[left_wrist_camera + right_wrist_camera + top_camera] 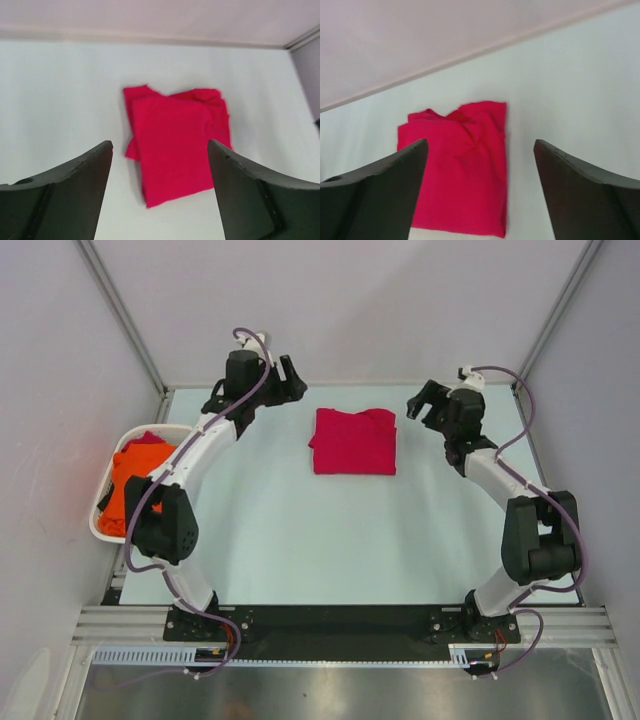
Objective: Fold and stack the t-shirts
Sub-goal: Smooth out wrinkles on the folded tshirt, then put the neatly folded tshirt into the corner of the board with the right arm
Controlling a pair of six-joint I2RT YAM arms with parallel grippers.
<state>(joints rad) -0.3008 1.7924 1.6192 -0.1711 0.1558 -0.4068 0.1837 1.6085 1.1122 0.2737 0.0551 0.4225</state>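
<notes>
The robot's right gripper next needs to go down and to the left in the top view onto the crimson t-shirt's side edge [391, 442] [500, 162], since that edge lies closest to it.
A crimson t-shirt [353, 441] lies folded into a small rectangle on the table at the back middle. It also shows in the left wrist view [175, 141] and the right wrist view [460, 171]. An orange t-shirt [128, 480] lies bunched in the white basket [103, 525] at the left, with a bit of crimson cloth [148, 438] at the basket's far end. My left gripper [292, 376] is open and empty, raised to the left of the folded shirt. My right gripper [425, 400] is open and empty, raised to its right.
The basket sits against the left edge of the table, beside the left arm. Grey walls close the table at the back and both sides. A metal rail [340, 625] carries both arm bases at the near edge.
</notes>
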